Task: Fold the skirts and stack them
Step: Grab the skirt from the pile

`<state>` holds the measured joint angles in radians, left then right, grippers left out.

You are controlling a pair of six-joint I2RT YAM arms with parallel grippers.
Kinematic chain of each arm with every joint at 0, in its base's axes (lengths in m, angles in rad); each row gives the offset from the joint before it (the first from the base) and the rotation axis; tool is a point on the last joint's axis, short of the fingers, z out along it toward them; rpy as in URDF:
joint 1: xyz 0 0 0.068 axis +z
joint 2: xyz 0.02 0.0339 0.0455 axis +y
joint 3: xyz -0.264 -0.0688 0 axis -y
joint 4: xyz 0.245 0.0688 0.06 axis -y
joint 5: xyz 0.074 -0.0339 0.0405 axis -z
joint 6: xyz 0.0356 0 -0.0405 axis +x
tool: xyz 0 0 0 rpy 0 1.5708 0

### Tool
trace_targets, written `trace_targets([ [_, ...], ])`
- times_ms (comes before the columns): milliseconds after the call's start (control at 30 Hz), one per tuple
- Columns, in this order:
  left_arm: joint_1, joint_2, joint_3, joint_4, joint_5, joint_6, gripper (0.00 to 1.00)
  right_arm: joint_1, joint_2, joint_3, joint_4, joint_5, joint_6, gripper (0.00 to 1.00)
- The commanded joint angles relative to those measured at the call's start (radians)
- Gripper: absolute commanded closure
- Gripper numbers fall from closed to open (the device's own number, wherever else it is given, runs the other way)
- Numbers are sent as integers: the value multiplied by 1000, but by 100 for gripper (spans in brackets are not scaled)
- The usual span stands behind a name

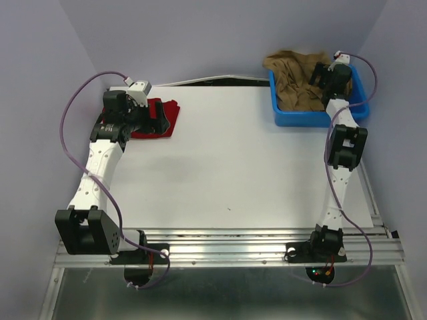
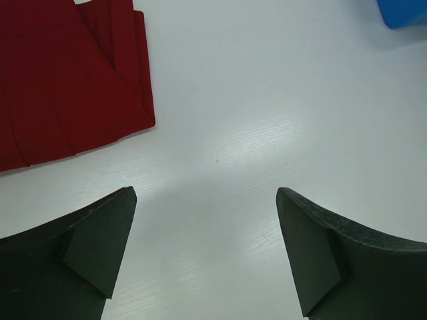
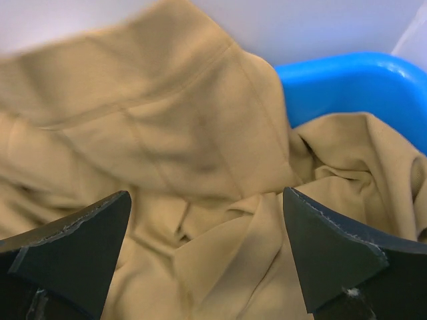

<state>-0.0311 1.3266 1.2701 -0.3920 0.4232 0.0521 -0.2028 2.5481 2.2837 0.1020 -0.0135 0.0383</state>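
My right gripper is open above the raised fold of the tan-brown skirt (image 1: 297, 83), so it should go down into the blue bin (image 1: 313, 119), onto that fold.
The deep red skirt (image 1: 159, 119) lies folded on the white table at the far left; its edge also shows in the left wrist view (image 2: 67, 93). My left gripper (image 1: 155, 115) hovers beside it, open and empty (image 2: 207, 220), with bare table between the fingers. The tan-brown skirt (image 1: 297, 83) lies crumpled in the blue bin (image 1: 313, 119) at the far right and spills over the bin's back rim. My right gripper (image 1: 319, 75) is open just above this cloth (image 3: 200, 200), holding nothing.
The white table (image 1: 233, 167) runs between the two arms. The bin's blue rim shows in the right wrist view (image 3: 347, 80) and a corner of it in the left wrist view (image 2: 403, 12). Lilac walls close in on three sides.
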Motion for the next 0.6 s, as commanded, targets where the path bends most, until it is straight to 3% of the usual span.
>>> trace_targets([
  [0,-3,16,-9,36,37,-44,1,-4,67,74,146,106,-25,0],
  [267,-3,51,0,44,49,-46,1,-4,136,69,183,125,-6,0],
  [367,-3,69,14,42,58,-75,1,-4,173,99,183,178,27,9],
  [467,-4,88,35,30,48,-66,1,-14,184,105,179,138,58,29],
  [500,-3,92,43,25,45,-61,1,-14,189,105,179,129,69,44],
  [567,-3,98,58,15,45,-58,1,-14,192,108,188,95,92,61],
])
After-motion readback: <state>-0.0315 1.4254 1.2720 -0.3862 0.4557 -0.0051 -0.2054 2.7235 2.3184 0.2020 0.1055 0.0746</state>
